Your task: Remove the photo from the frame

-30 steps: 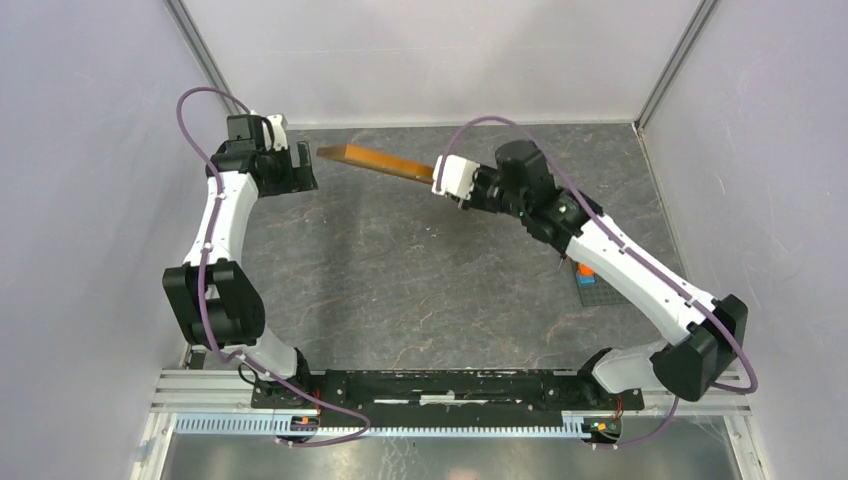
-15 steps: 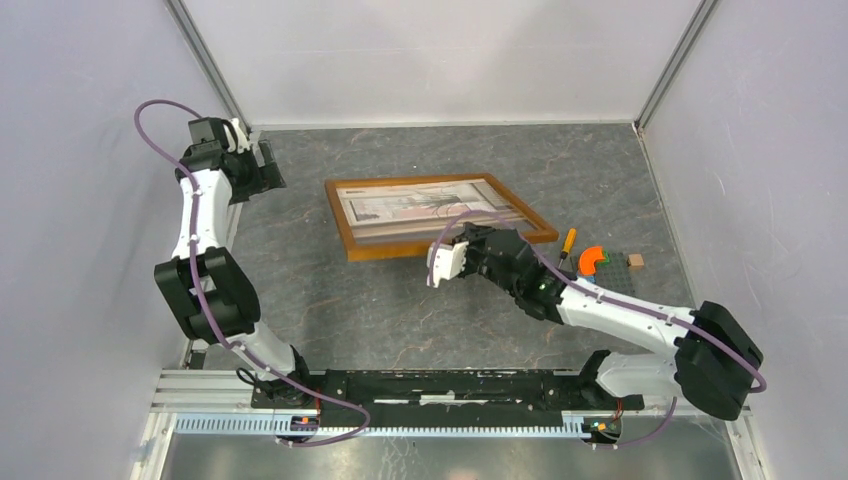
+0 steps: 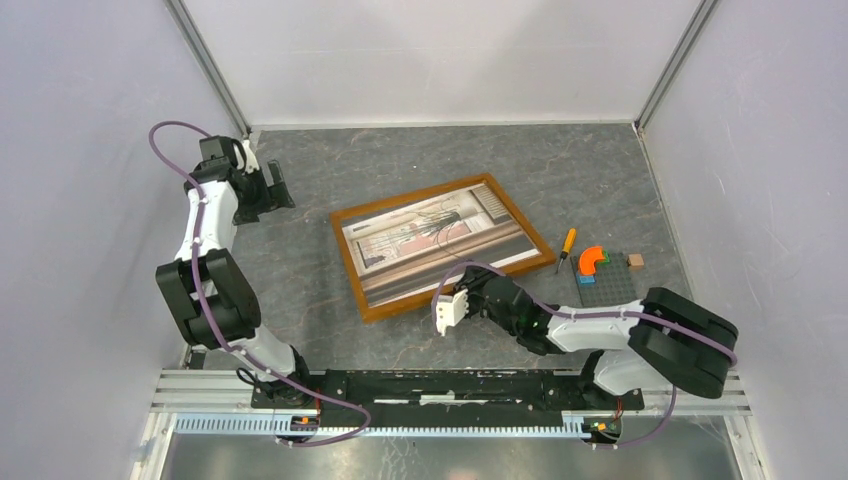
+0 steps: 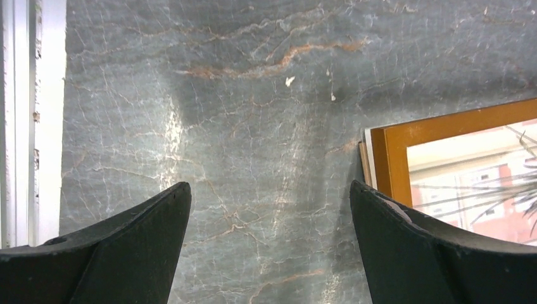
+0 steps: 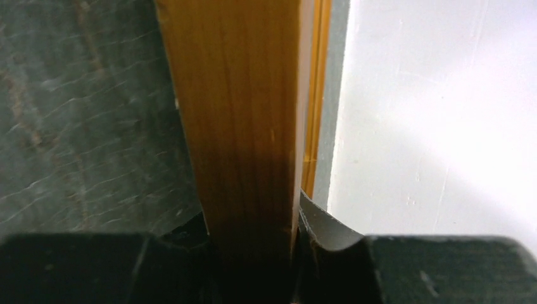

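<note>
The robot's right gripper and the frame's raised near long edge are above the tabletop, so the gripper will lower that edge down toward it and let go of the frame's moulding.
The frame (image 3: pixel 372 301), with narrow orange-brown moulding, lies face up in the middle of the table. The photo (image 3: pixel 440 238) sits inside it, showing a window and a spiky plant. My right gripper (image 3: pixel 458 296) is shut on the middle of the frame's near long edge. In the right wrist view the wooden moulding (image 5: pixel 244 126) fills the gap in the right gripper (image 5: pixel 253 221). My left gripper (image 3: pixel 272 190) hangs open over bare table, left of the frame. The left wrist view shows the left gripper (image 4: pixel 269 185) empty, with a frame corner (image 4: pixel 387 158) and some photo (image 4: pixel 472 183) at its right.
An orange-handled screwdriver (image 3: pixel 566 245) lies right of the frame. Beyond it a grey baseplate (image 3: pixel 610 288) carries an orange curved piece (image 3: pixel 592 258), with a small brown block (image 3: pixel 635 260) beside it. White walls close in the table on three sides.
The right gripper has brought the frame from edge-up at the back down to the middle, face up, and drawn back toward the near edge. The left gripper shifted slightly.
</note>
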Available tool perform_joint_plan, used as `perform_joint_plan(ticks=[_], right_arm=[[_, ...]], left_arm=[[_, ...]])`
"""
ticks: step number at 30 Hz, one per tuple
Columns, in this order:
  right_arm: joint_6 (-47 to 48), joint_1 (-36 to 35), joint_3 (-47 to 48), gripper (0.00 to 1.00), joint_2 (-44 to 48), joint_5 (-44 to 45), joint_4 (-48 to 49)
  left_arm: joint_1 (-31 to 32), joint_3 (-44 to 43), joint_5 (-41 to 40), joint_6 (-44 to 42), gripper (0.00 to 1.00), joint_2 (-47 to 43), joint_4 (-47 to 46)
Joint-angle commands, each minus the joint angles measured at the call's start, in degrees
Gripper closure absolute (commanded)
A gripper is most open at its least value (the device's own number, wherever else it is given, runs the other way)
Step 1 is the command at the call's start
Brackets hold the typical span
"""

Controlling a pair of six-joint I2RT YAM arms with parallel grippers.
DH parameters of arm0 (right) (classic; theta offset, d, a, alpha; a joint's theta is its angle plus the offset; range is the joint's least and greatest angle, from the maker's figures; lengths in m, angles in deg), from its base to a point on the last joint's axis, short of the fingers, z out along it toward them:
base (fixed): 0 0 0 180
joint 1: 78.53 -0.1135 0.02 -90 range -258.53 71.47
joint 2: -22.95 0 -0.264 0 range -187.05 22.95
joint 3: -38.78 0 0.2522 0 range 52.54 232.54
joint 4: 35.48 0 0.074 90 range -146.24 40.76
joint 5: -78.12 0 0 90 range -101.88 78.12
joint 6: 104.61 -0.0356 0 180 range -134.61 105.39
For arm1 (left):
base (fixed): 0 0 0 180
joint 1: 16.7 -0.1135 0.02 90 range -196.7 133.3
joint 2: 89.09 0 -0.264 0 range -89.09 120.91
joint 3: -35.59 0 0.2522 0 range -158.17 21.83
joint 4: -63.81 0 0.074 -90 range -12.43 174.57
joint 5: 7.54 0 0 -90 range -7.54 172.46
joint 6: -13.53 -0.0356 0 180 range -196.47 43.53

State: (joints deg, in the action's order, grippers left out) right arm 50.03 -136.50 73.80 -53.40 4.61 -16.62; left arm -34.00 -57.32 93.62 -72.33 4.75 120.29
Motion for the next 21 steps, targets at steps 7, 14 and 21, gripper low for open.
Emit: perform_joint_plan(ticks=[7,14,21], right_arm=[[-5.6,-0.7,-3.6,0.94,-6.8,-4.3,9.4],[-8.6,-0.9,0.8,0.34,-8.8,-9.1,0.6],[-14.4,-1.0,15.3,0.08,-11.9,-20.2,-17.6]], left_arm=[[-0.3,4.7,3.8,-1.4,0.0,-5.5,-2.3],[-0.1,6.2,6.0,-3.0,0.0,-6.2,-2.3],[0.5,7.8,10.7,-6.5,0.0,-6.9,-2.4]])
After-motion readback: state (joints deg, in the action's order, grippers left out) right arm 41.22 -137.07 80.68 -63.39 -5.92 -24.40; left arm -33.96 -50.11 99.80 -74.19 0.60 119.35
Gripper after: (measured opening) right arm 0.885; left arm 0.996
